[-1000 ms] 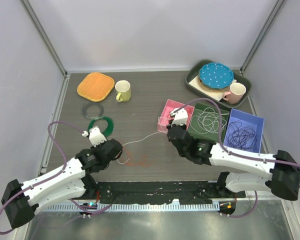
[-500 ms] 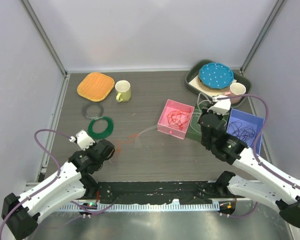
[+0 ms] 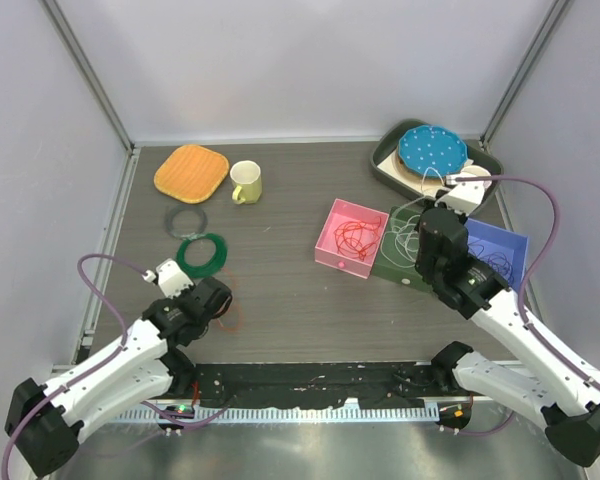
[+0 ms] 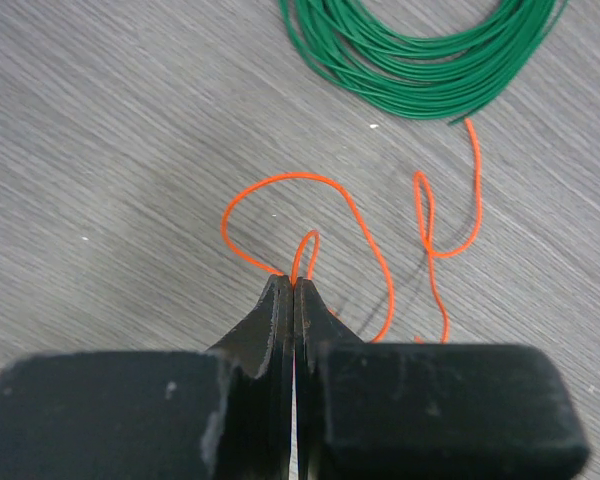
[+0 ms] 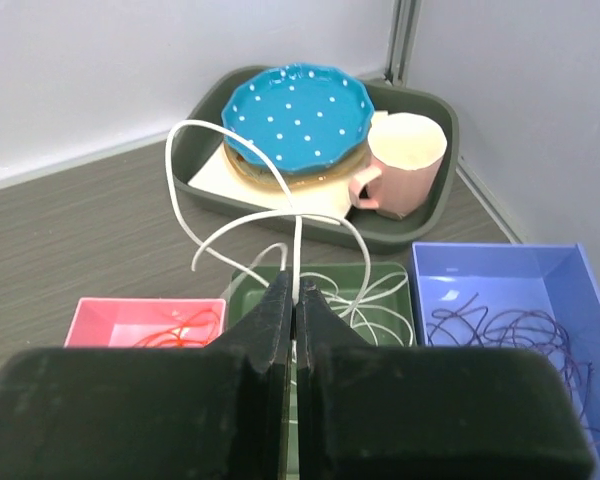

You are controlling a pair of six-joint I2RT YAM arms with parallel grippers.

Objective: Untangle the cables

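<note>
I should lower the white cable with my right gripper next, toward the inside of the dark green bin (image 3: 404, 243). Then I will let go of it there.
My left gripper (image 4: 294, 285) is shut on a thin orange cable (image 4: 365, 235) that loops over the table in front of the tips; in the top view the left gripper (image 3: 223, 300) is low at front left. My right gripper (image 5: 296, 285) is shut on a white cable (image 5: 180, 190) that arcs up in front of it, above the dark green bin (image 5: 380, 275) holding more white cables. In the top view the right gripper (image 3: 432, 228) hovers over the green bin (image 3: 392, 268). Red cables (image 3: 355, 235) lie in the pink bin (image 3: 330, 252); purple cables (image 5: 500, 330) lie in the blue bin (image 5: 500, 265).
A dark green wound ring (image 3: 201, 253) lies just beyond the left gripper, with a grey ring (image 3: 186, 218) behind it. An orange pad (image 3: 191, 172) and a yellow mug (image 3: 246, 182) stand at back left. A tray (image 3: 395, 165) with a blue plate (image 3: 432, 150) and a pink cup (image 3: 470, 180) sits at back right.
My right gripper has swung from the table's middle to back right over the green bin, carrying the white cable. My left gripper has drawn back left with the orange cable; the two cables have parted.
</note>
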